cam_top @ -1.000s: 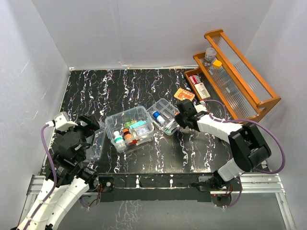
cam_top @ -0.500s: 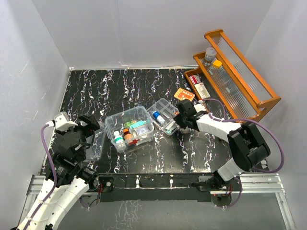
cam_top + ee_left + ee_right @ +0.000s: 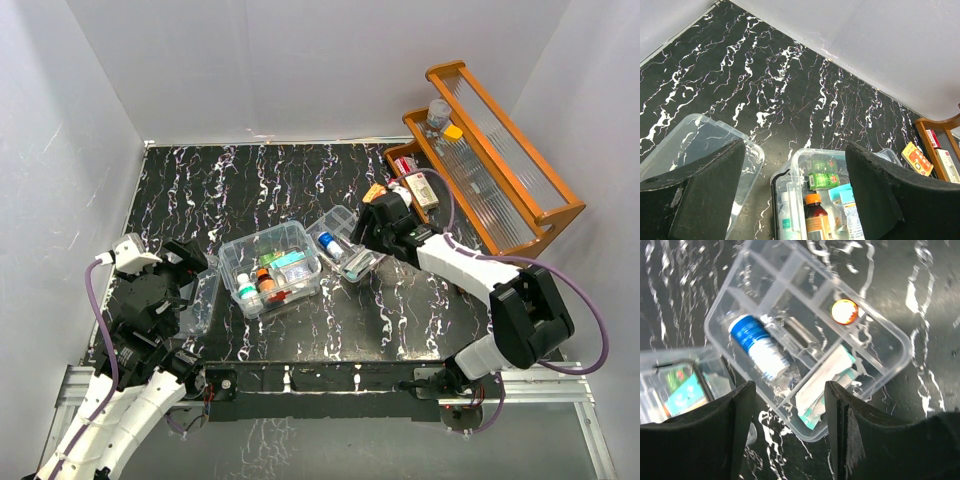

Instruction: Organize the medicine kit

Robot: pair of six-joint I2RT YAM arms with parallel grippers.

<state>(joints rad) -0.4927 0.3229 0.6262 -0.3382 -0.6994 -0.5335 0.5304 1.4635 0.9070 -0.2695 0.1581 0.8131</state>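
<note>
The clear tray's middle handle is below my right gripper, to its left in the top view, at an angle to my fingers. I should turn my right gripper next and lower it onto that handle.
The medicine kit [image 3: 270,268] is a clear box standing open in the middle of the table. It holds an orange-capped brown bottle [image 3: 817,220], a green carton [image 3: 824,180] and other packs. Its clear lid [image 3: 200,300] lies to its left, under my left gripper [image 3: 190,270], which hangs open and empty above the lid [image 3: 700,137] and the kit [image 3: 790,172]. A clear divided tray [image 3: 345,243] lies right of the kit. My right gripper [image 3: 788,386] hovers open over its far right edge, holding nothing. The tray [image 3: 890,347] holds a blue-and-white bandage roll [image 3: 760,345], white-and-teal packets [image 3: 827,385] and a small orange round thing [image 3: 844,311].
An orange-brown wooden tiered rack [image 3: 500,160] stands at the back right with a bottle, a yellow-capped item and small boxes on it. An orange box [image 3: 377,192] lies by its foot, partly behind my right gripper [image 3: 370,225]. White walls enclose the black marbled table [image 3: 260,185].
My right gripper has gone from shut to open and has shifted toward the far side of the tray. The left arm, kit and lid have not moved.
</note>
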